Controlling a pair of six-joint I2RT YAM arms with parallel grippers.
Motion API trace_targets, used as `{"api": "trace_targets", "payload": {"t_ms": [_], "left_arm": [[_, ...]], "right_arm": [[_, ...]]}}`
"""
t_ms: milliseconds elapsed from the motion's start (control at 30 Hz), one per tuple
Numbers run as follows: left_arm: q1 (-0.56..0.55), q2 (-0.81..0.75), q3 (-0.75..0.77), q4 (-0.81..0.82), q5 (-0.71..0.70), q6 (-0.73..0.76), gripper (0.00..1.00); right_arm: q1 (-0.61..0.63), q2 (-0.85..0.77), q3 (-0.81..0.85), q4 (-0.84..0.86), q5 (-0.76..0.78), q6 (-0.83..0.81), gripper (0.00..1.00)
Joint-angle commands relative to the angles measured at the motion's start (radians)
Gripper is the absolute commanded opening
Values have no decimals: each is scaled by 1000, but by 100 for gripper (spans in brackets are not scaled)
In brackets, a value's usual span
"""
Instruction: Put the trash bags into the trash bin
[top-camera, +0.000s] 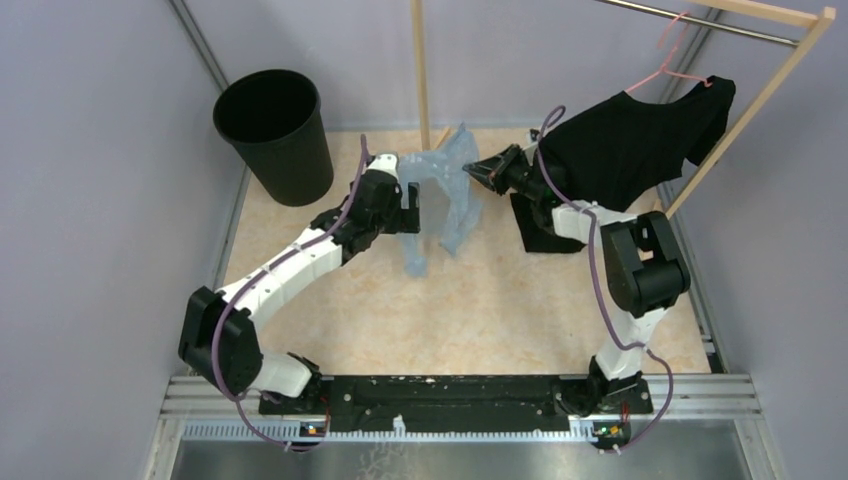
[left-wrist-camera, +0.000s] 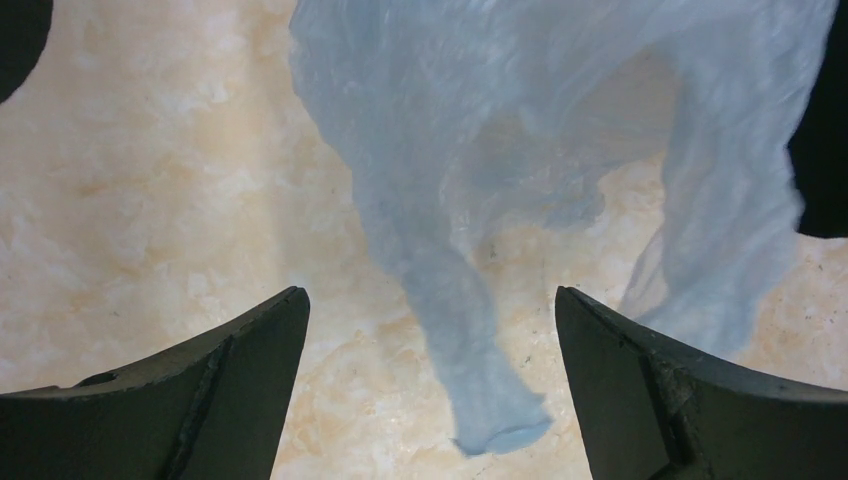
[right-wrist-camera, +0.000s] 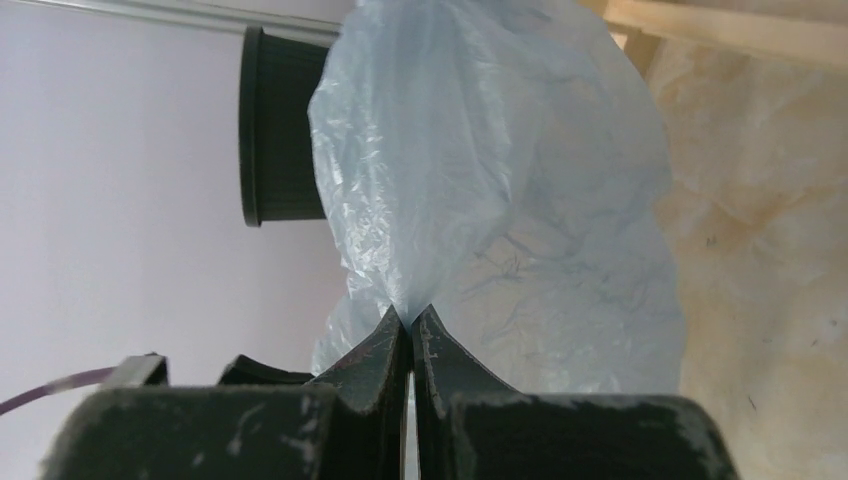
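Note:
The left gripper lowers around the twisted tail of the trash bag next and closes its fingers, since this tail still hangs below the gap between the spread fingers.
The pale blue translucent trash bag (top-camera: 442, 192) hangs crumpled above the middle of the table. My right gripper (top-camera: 476, 168) is shut on its right edge and holds it up; the right wrist view shows the film (right-wrist-camera: 500, 200) pinched at the closed fingertips (right-wrist-camera: 410, 318). My left gripper (top-camera: 408, 196) is open at the bag's left side; in the left wrist view a twisted tail of the bag (left-wrist-camera: 470, 350) hangs below the gap between its spread fingers without touching them. The round black trash bin (top-camera: 273, 133) stands upright at the far left, left of both grippers. It also shows in the right wrist view (right-wrist-camera: 280, 125).
A black T-shirt (top-camera: 630, 145) on a pink hanger hangs from the wooden clothes rack (top-camera: 760, 95) at the back right, just behind my right arm. A rack post (top-camera: 421, 70) rises behind the bag. Grey walls close in on both sides.

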Motion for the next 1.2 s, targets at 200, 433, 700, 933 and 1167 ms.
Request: {"api": "trace_targets", "payload": {"t_ms": [200, 433, 700, 933, 1167], "left_arm": [[61, 144, 23, 27, 167, -57, 89], [150, 195, 32, 54, 336, -75, 48], [319, 32, -50, 209, 523, -142, 0], [500, -62, -92, 276, 639, -231, 0], [578, -89, -106, 269, 642, -275, 0]], "right_arm": [[-32, 27, 50, 39, -48, -14, 0], [-32, 18, 87, -39, -67, -109, 0], [3, -27, 278, -552, -11, -649, 35], [121, -176, 238, -784, 279, -943, 69], [178, -321, 42, -696, 347, -972, 77]]}}
